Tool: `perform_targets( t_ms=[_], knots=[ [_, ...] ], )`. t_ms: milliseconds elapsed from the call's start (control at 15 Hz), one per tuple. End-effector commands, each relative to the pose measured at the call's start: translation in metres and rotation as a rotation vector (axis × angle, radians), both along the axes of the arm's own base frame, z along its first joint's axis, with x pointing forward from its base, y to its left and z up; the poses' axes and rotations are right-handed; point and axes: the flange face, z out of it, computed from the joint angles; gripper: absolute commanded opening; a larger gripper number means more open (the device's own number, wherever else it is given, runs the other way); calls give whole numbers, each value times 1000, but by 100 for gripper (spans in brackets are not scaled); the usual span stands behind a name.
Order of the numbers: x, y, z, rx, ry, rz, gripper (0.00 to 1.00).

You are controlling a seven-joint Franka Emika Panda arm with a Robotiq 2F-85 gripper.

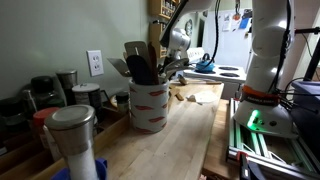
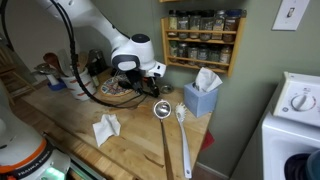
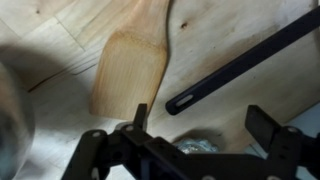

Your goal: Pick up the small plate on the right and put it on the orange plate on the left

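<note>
The gripper will next turn and go down onto the shiny crumpled thing near the end of the black utensil handle, because that thing shows in the gap between the open fingers.
My gripper hangs low over the wooden counter, near its back edge. It also shows far back in an exterior view. In the wrist view the gripper is open, with both black fingers apart and nothing between them. Below it lie a wooden spatula, a black utensil handle and something shiny and crumpled. The utensils under the gripper lie directly on the wooden counter. I cannot clearly make out a small plate or an orange plate. A reddish object sits far left.
A metal ladle and a white spoon lie on the counter. A blue tissue box, a crumpled napkin and a spice rack are nearby. A utensil crock and a steel canister stand in front.
</note>
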Motion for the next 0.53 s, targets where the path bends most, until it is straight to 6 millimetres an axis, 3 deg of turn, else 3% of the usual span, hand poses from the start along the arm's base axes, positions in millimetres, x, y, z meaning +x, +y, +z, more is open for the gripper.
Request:
perform_targets(
  t_ms=[0, 133, 467],
  knots=[
    [1, 2, 0, 1, 1, 3, 100],
    [1, 4, 0, 1, 1, 6, 100],
    [-9, -13, -6, 114, -37, -70, 100]
  ],
)
